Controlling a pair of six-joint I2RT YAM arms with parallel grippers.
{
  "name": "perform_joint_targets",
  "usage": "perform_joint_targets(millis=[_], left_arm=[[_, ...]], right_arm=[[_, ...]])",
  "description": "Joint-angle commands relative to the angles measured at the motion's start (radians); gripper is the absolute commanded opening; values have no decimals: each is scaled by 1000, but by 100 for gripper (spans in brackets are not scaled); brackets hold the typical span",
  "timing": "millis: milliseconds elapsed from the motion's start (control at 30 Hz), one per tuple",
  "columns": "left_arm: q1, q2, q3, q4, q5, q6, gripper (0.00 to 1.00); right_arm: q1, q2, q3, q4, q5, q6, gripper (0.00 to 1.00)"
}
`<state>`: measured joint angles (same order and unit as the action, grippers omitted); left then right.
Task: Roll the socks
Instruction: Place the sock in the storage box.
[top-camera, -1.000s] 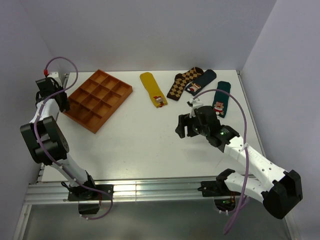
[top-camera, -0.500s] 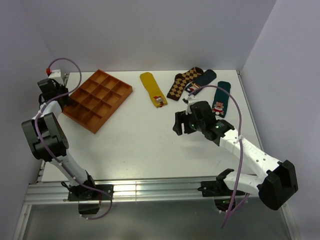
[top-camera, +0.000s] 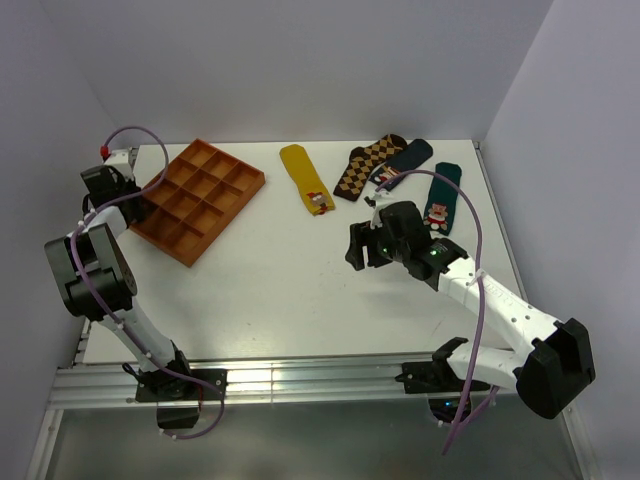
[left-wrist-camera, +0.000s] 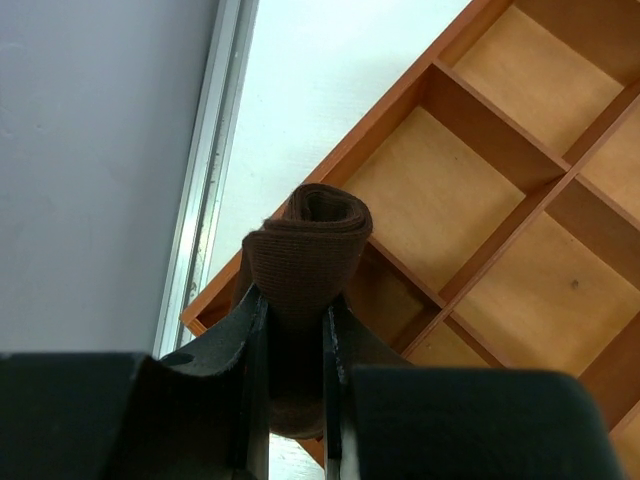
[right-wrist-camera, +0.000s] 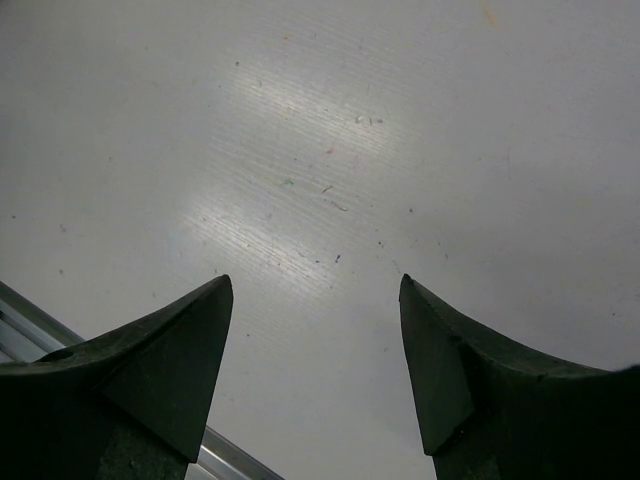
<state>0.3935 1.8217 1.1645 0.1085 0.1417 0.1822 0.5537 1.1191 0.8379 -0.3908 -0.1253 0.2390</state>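
Note:
My left gripper will next lower the roll into the tray's corner section (top-camera: 147, 215) by the metal bar and then open, because the roll is still hanging above it.
A rolled-up dark brown sock (left-wrist-camera: 305, 245) is clamped between the fingers of my left gripper (left-wrist-camera: 294, 300), which is shut on it. The roll hangs over the near-left corner of the wooden compartment tray (left-wrist-camera: 370, 135). From above, the left gripper (top-camera: 130, 195) sits at the tray's left edge (top-camera: 228, 222), and the roll itself is hidden by the wrist. My right gripper (top-camera: 357, 248) hovers over bare table right of centre. Its jaws (right-wrist-camera: 315, 280) stand wide open with only white tabletop between them.
At the back of the table lie a mustard yellow sock (top-camera: 305, 178), a brown-and-tan diamond sock (top-camera: 365, 165) and two dark teal socks (top-camera: 408, 158) (top-camera: 441, 195). The tray's compartments hold nothing. A metal rail runs along the table's left edge (left-wrist-camera: 205, 180).
The left wrist has moved slightly down at the tray's left edge, still holding the roll. The right arm moved a little up and left, then held still.

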Motion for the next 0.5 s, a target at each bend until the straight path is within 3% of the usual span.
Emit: perform_joint_targets(millis=[0,467], left_arm=[[4,10,-3,16,2,17,0],[5,109,105,-165,-57,10,0]], right_arm=[[0,-1,35,7,0,-24,74],[-3,-12,17,17,21,-33,74]])
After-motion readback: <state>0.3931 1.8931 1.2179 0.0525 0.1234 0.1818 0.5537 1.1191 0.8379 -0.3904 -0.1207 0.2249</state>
